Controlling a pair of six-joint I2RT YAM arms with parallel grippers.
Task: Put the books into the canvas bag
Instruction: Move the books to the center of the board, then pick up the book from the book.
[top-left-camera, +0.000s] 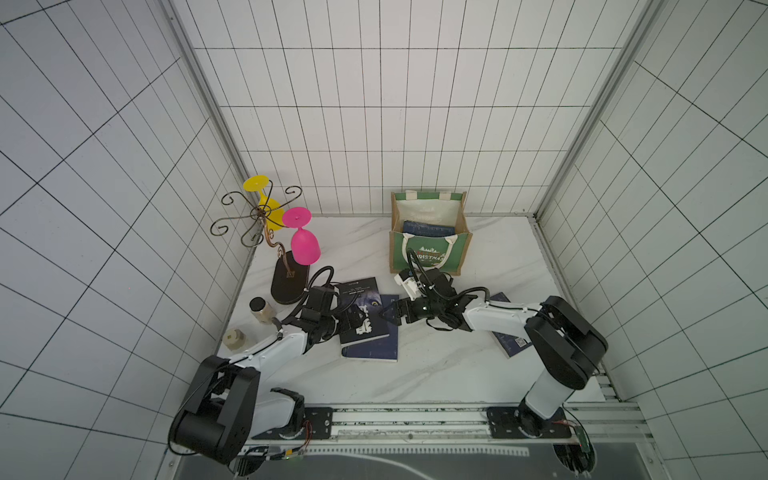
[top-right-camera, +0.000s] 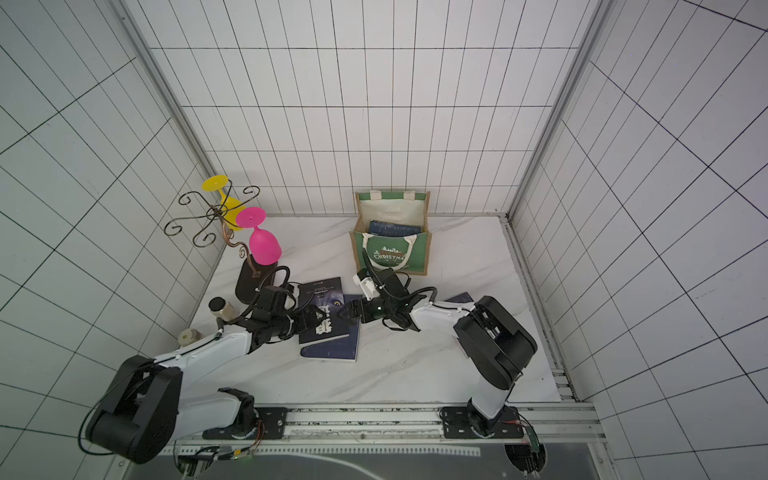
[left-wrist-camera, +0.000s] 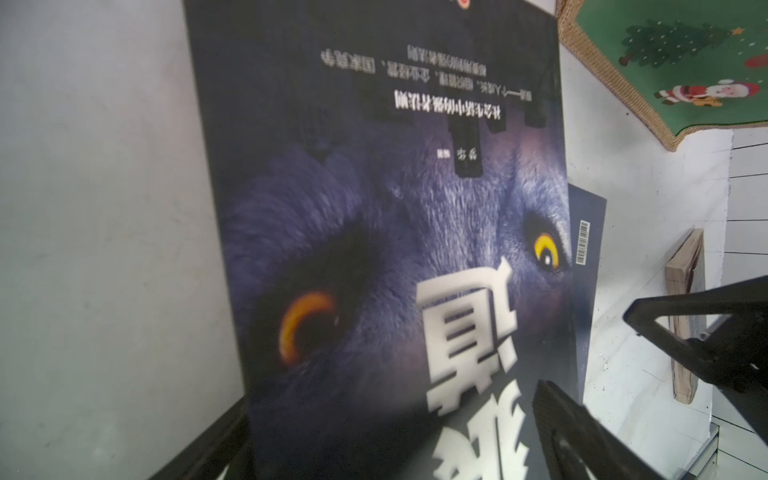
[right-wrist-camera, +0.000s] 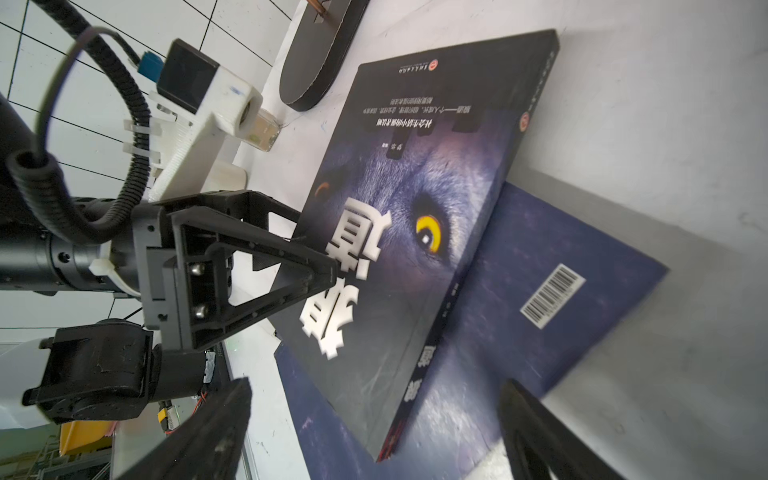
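Note:
I will next move my right gripper toward my left gripper, onto the black book's spine (top-left-camera: 384, 310) (right-wrist-camera: 427, 352), and close, as that spine faces my open fingers over the navy book.
A black book (top-left-camera: 357, 297) with a wolf face and white characters lies slanted over a navy book (top-left-camera: 374, 347) mid-table. My left gripper (top-left-camera: 359, 323) is open, and its fingers (left-wrist-camera: 573, 432) straddle the black book's (left-wrist-camera: 374, 249) near edge. My right gripper (top-left-camera: 386, 313) faces it from the other side, open, with that book's corner (right-wrist-camera: 386, 415) and the navy book (right-wrist-camera: 540, 291) between its fingers (right-wrist-camera: 536, 432). The canvas bag (top-left-camera: 430, 253) stands open at the back with a navy book (top-left-camera: 428, 228) inside. Another navy book (top-left-camera: 511, 338) lies under my right arm.
A wire stand (top-left-camera: 257, 216) on a dark oval base (top-left-camera: 289, 282) holds a pink goblet (top-left-camera: 304, 247) and a yellow goblet (top-left-camera: 266, 199) at the back left. A small jar (top-left-camera: 261, 309) and a cream knob (top-left-camera: 234, 338) sit by the left wall.

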